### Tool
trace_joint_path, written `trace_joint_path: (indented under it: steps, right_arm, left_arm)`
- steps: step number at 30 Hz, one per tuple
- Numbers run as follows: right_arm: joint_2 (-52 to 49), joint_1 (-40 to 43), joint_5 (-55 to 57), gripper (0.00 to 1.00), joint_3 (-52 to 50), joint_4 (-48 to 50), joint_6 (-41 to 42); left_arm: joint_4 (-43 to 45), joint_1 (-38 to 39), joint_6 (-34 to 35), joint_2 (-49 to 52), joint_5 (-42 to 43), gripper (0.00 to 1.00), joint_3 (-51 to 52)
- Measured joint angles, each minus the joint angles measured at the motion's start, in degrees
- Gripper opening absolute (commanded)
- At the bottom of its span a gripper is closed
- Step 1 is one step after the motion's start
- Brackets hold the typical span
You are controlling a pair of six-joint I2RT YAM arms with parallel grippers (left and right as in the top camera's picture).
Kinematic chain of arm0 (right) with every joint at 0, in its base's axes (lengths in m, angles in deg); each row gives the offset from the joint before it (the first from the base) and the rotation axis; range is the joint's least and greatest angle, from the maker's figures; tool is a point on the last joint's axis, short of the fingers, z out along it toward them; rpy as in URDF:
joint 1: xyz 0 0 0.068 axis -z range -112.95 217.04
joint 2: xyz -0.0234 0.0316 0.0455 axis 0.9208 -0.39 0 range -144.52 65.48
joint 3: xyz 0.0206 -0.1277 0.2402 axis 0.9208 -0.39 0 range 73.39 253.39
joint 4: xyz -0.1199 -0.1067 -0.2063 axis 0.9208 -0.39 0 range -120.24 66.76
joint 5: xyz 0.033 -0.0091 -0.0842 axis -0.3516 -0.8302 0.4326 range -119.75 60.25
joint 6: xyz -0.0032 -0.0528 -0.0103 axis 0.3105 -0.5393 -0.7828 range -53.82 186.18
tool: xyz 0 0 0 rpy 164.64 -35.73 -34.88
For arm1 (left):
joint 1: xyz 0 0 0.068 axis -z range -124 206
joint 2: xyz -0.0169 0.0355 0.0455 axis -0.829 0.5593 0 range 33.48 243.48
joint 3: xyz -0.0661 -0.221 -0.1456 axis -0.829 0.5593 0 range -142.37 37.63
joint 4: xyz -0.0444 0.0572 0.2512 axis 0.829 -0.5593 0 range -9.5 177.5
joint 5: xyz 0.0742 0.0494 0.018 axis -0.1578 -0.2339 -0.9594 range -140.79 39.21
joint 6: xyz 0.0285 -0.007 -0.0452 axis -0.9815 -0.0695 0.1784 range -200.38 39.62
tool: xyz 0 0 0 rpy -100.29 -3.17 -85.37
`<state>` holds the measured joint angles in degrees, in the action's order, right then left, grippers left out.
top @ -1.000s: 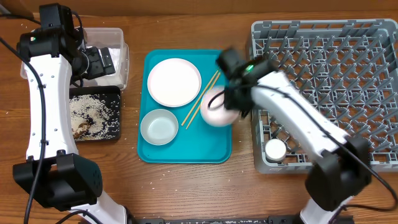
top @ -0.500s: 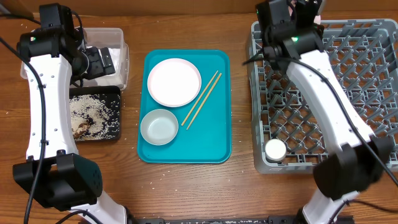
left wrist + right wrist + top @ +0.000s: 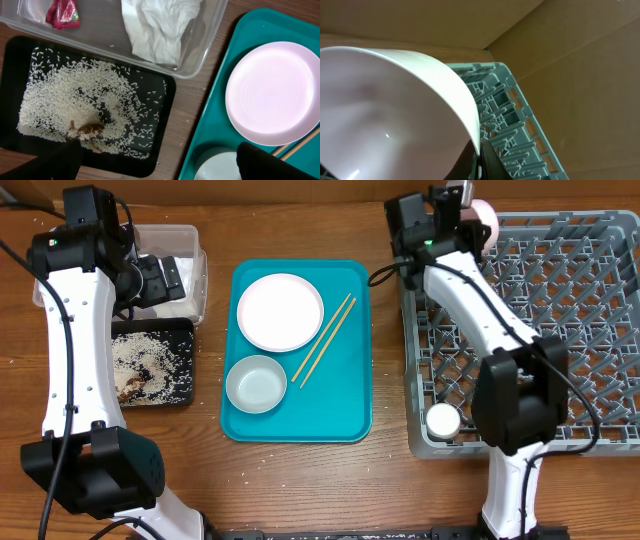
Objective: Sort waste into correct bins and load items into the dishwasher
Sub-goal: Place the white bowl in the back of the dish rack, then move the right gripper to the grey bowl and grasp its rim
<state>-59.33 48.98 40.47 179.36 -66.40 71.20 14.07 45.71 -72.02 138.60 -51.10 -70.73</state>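
Next, my right gripper goes down and back, to the left in the overhead view, among the rack's wires, because the bowl still hangs over the rack's far edge.
My right gripper [image 3: 466,207] is shut on the rim of a pale pink bowl [image 3: 486,212], holding it on edge above the far left corner of the grey dishwasher rack [image 3: 600,330]. In the right wrist view the bowl [image 3: 385,115] fills the left side, with the gripper [image 3: 479,162] pinching its rim over the rack [image 3: 507,122]. My left gripper [image 3: 160,167] hangs open and empty over the black tray [image 3: 165,90] of rice [image 3: 75,95]. The clear tub [image 3: 207,45] holds a red wrapper [image 3: 62,12] and a white napkin [image 3: 157,27]. A plate [image 3: 280,311], a small bowl [image 3: 255,383] and chopsticks [image 3: 323,340] lie on the teal tray [image 3: 350,415].
A small white cup [image 3: 442,420] stands in the rack's near left corner. A brown cardboard wall [image 3: 580,60] rises just behind the rack. A few rice grains lie on the wooden table [image 3: 210,450] near the bins.
My right arm has lifted the pink bowl off the teal tray and swung it to the rack's far left corner. The left arm has stayed still.
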Motion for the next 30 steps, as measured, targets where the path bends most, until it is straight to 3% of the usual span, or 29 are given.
trace_joint_path:
  steps: [12, 13, 14, 16, 20, 30]
  right_arm:
    - [-2.3, -4.8, 2.7, 0.06, 0.0, -5.9, -0.4]
    - [-2.3, -5.3, 2.4, 0.15, 0.0, -7.1, -0.3]
    - [-2.3, -5.7, 2.0, 0.33, 0.0, -8.1, -0.3]
    - [-2.3, -6.1, 0.1, 0.58, 0.0, -9.9, -0.4]
    - [-2.5, -6.4, -2.4, 1.0, 0.0, -11.2, -0.4]
    - [-1.7, -10.8, -9.9, 1.0, 0.8, -13.6, -0.8]
  left_arm:
    - [0.0, 0.0, 0.0, 0.0, 0.0, 1.0, 0.0]
    - [0.0, 0.0, 0.0, 0.0, 0.0, 1.0, 0.0]
    - [0.0, 0.0, 0.0, 0.0, 0.0, 1.0, 0.0]
    - [0.0, 0.0, 0.0, 0.0, 0.0, 1.0, 0.0]
    - [0.0, 0.0, 0.0, 0.0, 0.0, 1.0, 0.0]
    - [0.0, 0.0, 0.0, 0.0, -0.2, 1.0, 0.0]
